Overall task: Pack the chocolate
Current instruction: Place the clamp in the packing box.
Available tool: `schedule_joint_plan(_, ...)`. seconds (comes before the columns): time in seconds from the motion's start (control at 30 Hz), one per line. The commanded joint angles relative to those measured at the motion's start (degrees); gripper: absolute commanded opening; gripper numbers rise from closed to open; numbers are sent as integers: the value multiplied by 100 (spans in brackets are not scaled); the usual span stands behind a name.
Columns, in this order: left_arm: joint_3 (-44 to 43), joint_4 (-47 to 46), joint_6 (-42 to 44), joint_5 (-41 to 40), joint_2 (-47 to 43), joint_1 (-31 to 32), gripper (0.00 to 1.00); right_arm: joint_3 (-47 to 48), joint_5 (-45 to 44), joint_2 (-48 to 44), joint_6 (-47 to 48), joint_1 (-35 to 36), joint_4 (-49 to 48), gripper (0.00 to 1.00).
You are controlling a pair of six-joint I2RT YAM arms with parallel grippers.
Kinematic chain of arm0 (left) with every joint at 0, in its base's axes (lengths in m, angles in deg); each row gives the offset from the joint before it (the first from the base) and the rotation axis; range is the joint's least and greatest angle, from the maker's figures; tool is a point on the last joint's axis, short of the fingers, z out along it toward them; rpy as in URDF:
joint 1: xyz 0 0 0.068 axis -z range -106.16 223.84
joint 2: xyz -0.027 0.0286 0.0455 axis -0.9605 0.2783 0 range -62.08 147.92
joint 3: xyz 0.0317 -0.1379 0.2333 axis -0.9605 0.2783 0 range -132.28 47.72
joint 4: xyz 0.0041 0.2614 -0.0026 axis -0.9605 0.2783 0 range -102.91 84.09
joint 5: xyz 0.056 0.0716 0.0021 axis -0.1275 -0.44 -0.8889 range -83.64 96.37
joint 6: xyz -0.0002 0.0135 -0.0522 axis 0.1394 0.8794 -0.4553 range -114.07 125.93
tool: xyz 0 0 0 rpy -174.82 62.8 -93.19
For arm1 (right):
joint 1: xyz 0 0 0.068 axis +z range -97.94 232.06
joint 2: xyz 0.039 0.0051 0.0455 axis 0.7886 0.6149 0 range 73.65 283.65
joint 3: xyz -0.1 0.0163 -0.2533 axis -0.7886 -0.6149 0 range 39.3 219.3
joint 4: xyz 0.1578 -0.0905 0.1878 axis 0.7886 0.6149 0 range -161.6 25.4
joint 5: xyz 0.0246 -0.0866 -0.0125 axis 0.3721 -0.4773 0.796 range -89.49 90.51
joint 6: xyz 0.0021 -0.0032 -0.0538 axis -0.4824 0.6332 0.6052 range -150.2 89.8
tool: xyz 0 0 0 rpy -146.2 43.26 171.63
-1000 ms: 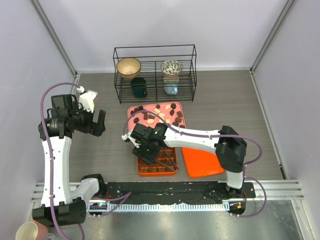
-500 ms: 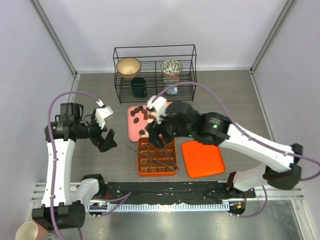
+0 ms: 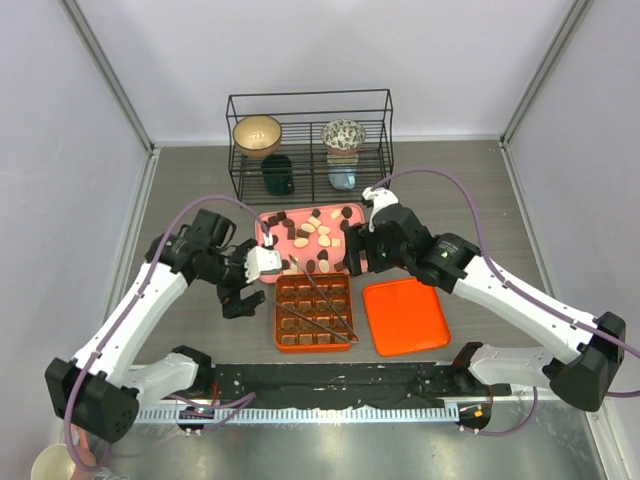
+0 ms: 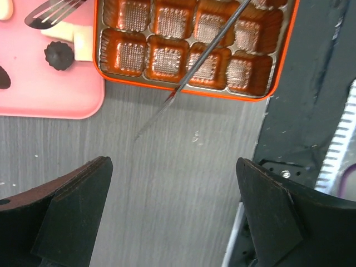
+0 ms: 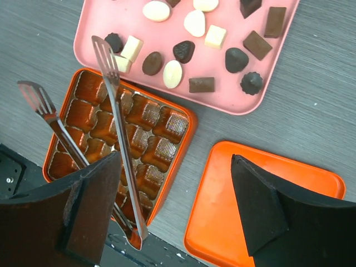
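I will next lower my left gripper toward the box, onto the end of the metal tongs that sticks out past the box's edge over the table.
The chocolate (image 3: 312,230), dark, tan and cream pieces, lies loose on the pink tray (image 3: 262,225); the same chocolate (image 5: 183,51) shows on that tray (image 5: 111,16) in the right wrist view. Below it sits the orange gridded box (image 3: 277,315), its cells showing empty. Metal tongs (image 3: 322,300) lie slanted across the box, held by nothing. My right gripper (image 3: 357,252) hovers open over the tray's right edge; the right gripper (image 5: 172,208) has box and lid beneath it. My left gripper (image 3: 240,288) is open beside the box's left side; the left gripper (image 4: 172,217) holds only air above bare table.
An orange lid (image 3: 405,318) lies flat right of the box. A black wire rack (image 3: 310,145) with bowls and cups stands behind the tray. A black rail (image 3: 330,385) runs along the near table edge. Grey walls close in left and right.
My right gripper has opened wider and drawn back from over the box toward the tray's right edge; the tongs stay lying on the box. The left arm swung in toward the box.
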Motion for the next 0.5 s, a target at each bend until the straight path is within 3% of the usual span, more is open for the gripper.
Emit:
schedule_joint_plan(0.0, -306, -392, 358, -509, 381, 302, 98, -176, -171, -442, -228, -123, -520, 85)
schedule_joint_plan(0.47, -306, -999, 578, -1310, 1349, 1041, 97, -818, -13, -934, -483, -369, -854, 85)
